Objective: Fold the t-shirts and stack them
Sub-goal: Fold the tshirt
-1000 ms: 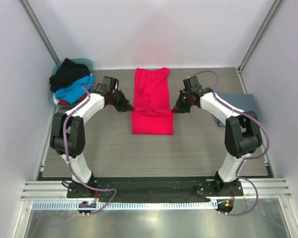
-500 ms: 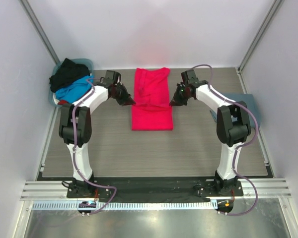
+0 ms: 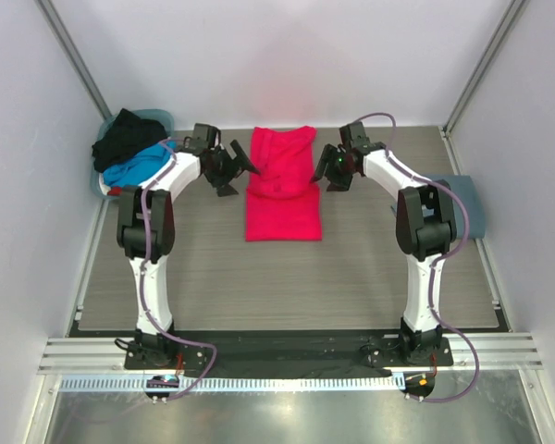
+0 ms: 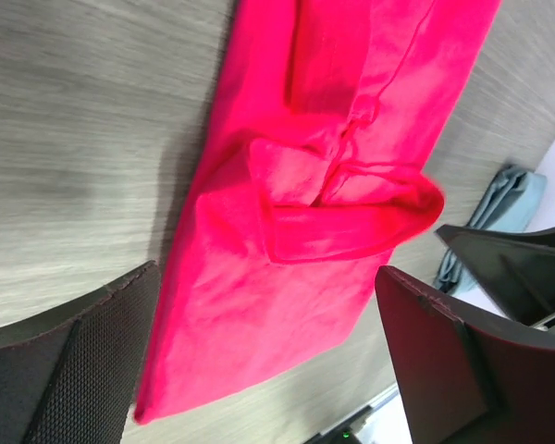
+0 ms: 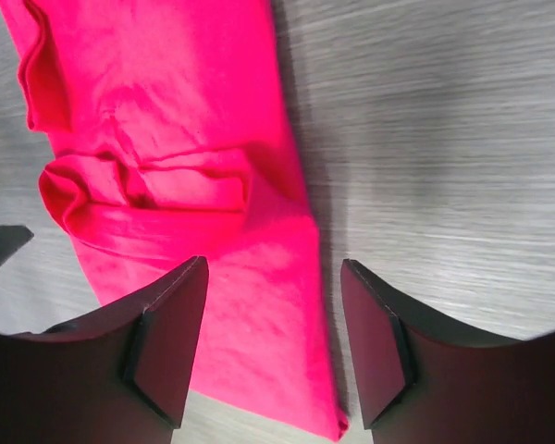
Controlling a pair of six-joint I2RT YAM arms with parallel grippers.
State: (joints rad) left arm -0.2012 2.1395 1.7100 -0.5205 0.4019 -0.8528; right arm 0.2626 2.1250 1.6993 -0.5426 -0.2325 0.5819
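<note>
Next, my right gripper moves back and down onto the red-pink t-shirt's near corner [image 3: 319, 238] [image 5: 337, 427] facing the grey-blue shirt, as it lies below the gripper and nearer my base.
A bright red-pink t-shirt [image 3: 280, 190] lies folded into a long strip at the middle back of the table, with a bunched fold across its middle [image 4: 342, 199]. My left gripper [image 3: 235, 173] hovers at its left edge, jaws wide open and empty; in the left wrist view the gripper [image 4: 273, 370] has the shirt below and between its fingers [image 4: 83, 370]. My right gripper [image 3: 327, 172] is open at the right edge, and the gripper [image 5: 273, 342] straddles the shirt's [image 5: 166, 139] side hem. A slate grey-blue t-shirt [image 3: 464, 205] lies folded at the right.
A teal bin [image 3: 159, 118] at the back left holds a heap of black [image 3: 125, 137], bright blue [image 3: 137, 171] and red t-shirts. White walls with metal posts close in the table. The grey-blue shirt [image 4: 501, 203] also shows past the right arm's fingers.
Both grippers were shut at the shirt's side edges and have moved toward the back, then opened and let the cloth go. The shirt's near end now lies a little further back.
</note>
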